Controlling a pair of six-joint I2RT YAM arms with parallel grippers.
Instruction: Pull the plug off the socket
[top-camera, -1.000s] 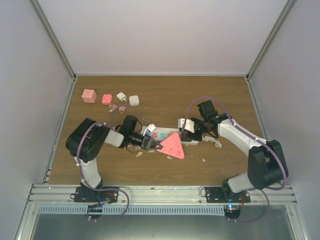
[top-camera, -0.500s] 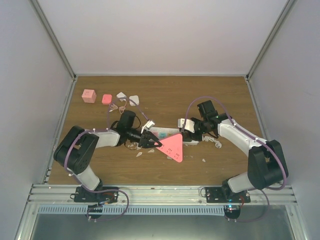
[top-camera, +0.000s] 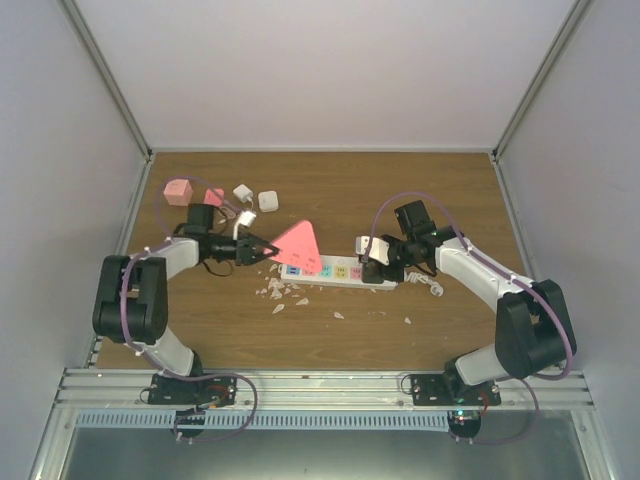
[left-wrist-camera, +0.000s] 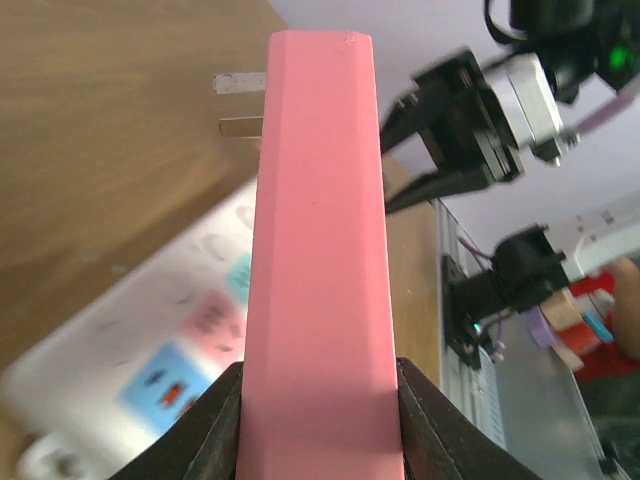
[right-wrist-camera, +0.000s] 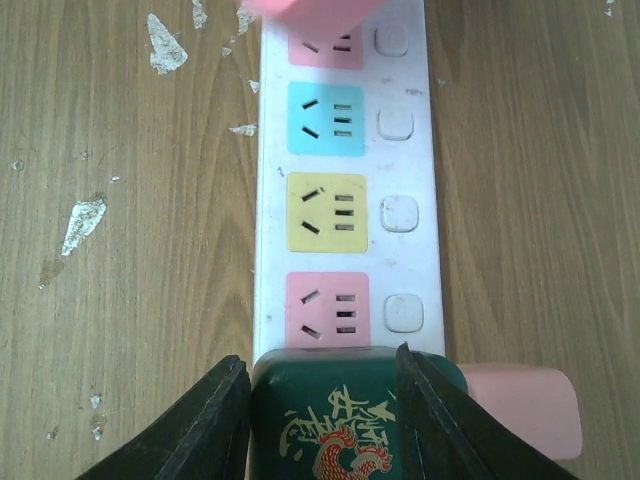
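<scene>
The plug's pins are free, so my left gripper should next go to the left in the top view and down onto bare table near the pink cube.
The plug (top-camera: 298, 243) is a pink wedge-shaped block, held in the air just above and behind the left end of the socket (top-camera: 335, 270). My left gripper (top-camera: 262, 248) is shut on the plug (left-wrist-camera: 320, 250). The plug's two metal prongs (left-wrist-camera: 240, 100) stick out free, clear of the blurred socket (left-wrist-camera: 150, 350) below. The socket (right-wrist-camera: 345, 200) is a white strip with pink, yellow and blue faces, all empty in the right wrist view. My right gripper (right-wrist-camera: 325, 420) is shut on a dark green adapter (right-wrist-camera: 335, 430) at the strip's right end. In the top view it (top-camera: 378, 264) sits low over that end.
A pink cube (top-camera: 178, 190), a smaller pink block (top-camera: 213, 197) and two white adapters (top-camera: 243, 192) (top-camera: 268, 200) lie at the back left. White chips (top-camera: 285, 292) are scattered in front of the strip. A white cord (top-camera: 432, 287) curls at its right. A pink object (right-wrist-camera: 525, 405) lies beside the green adapter.
My left gripper has swung back and to the left, carrying the pink plug from in front of the strip to above its left end. The right gripper has stayed put.
</scene>
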